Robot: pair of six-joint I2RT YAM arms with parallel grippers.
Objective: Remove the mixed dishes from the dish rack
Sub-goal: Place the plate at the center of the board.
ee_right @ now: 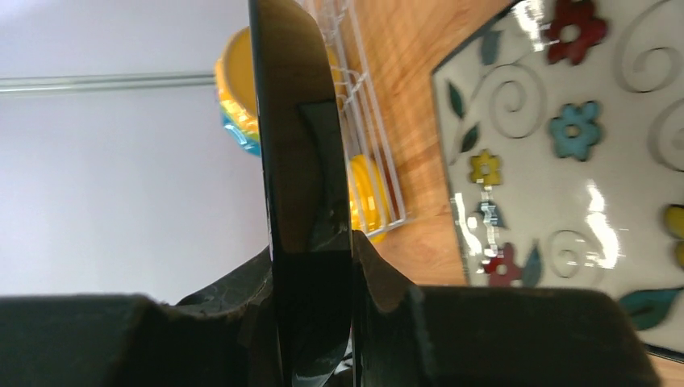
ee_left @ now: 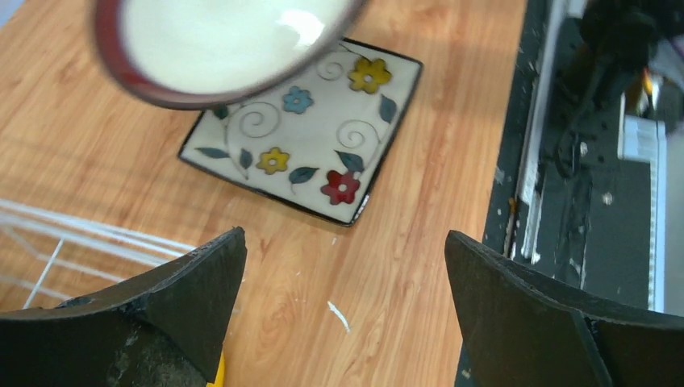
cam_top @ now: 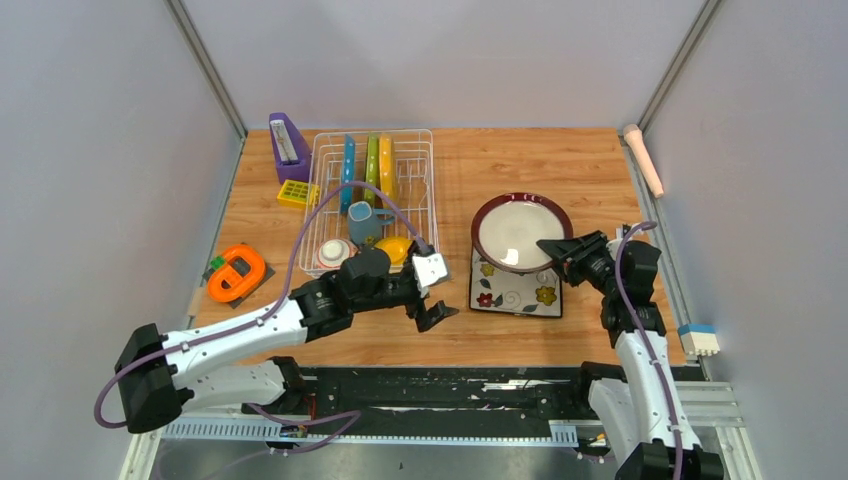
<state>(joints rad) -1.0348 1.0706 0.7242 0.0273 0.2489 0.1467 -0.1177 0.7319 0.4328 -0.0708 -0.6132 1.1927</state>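
Note:
My right gripper moves down and back next, bringing the red-rimmed round plate (cam_top: 518, 230) onto the square flowered plate (cam_top: 515, 295).
The white wire dish rack (cam_top: 418, 180) stands at the back left. In it stand a blue-dotted plate (cam_top: 347, 170), a green-dotted plate (cam_top: 371, 163) and a yellow plate (cam_top: 386, 168), with a blue-grey mug (cam_top: 364, 222), a yellow bowl (cam_top: 396, 248) and a red-and-white bowl (cam_top: 333, 253). My right gripper (cam_top: 556, 248) is shut on the rim of the red-rimmed round plate (cam_top: 518, 230), held tilted over the dark-rimmed square flowered plate (cam_top: 515, 295) on the table. In the right wrist view the gripper (ee_right: 310, 250) clamps that plate edge-on (ee_right: 302, 145). My left gripper (cam_top: 432, 292) is open and empty beside the rack's near right corner; its view (ee_left: 345, 258) shows both plates over the wood.
An orange tape measure (cam_top: 237, 272) lies left of the rack. A purple slanted holder (cam_top: 288, 145) and a small yellow grid block (cam_top: 297, 192) sit at the back left. A pink-handled tool (cam_top: 643, 158) and a white-blue block (cam_top: 699, 340) lie off the table's right edge.

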